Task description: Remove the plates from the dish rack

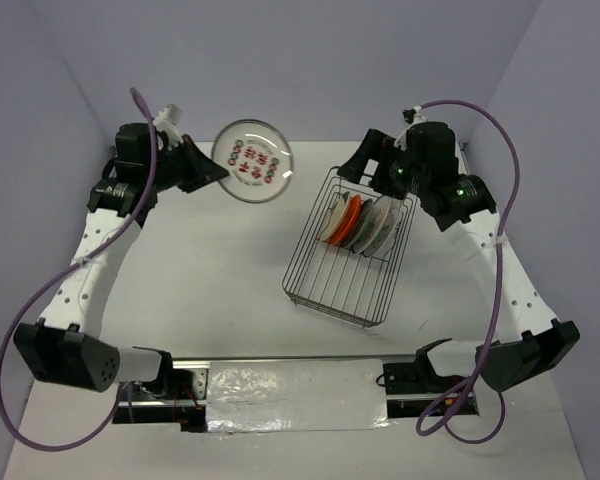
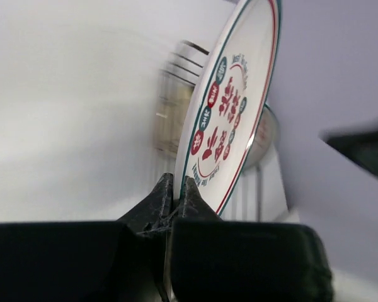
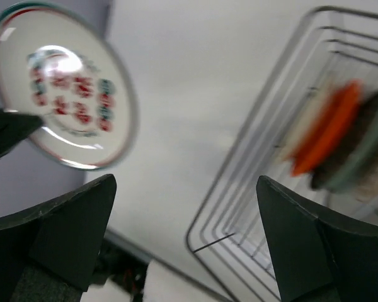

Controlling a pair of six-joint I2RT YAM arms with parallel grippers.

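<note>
Next, my right gripper turns to point down, then lowers to the rim of the white plate [image 1: 389, 230] farthest from the cream one.
My left gripper [image 1: 216, 170] is shut on the rim of a white plate with red and teal patterns [image 1: 253, 161], held in the air at the far left-centre; the wrist view shows the fingers [image 2: 190, 192] pinching that plate [image 2: 230, 107]. The dark wire dish rack [image 1: 325, 288] sits right of centre with several plates upright at its far end: a cream one, a solid orange one [image 1: 351, 217], and patterned and teal ones [image 1: 380, 225]. My right gripper [image 1: 361, 170] is open and empty above the rack's far end. Its view shows the orange plate [image 3: 327, 126], the rack [image 3: 239, 207] and the held plate [image 3: 63, 107].
Grey walls close in the table at the back and both sides. A foil-covered strip [image 1: 290, 385] and the arm bases lie along the near edge.
</note>
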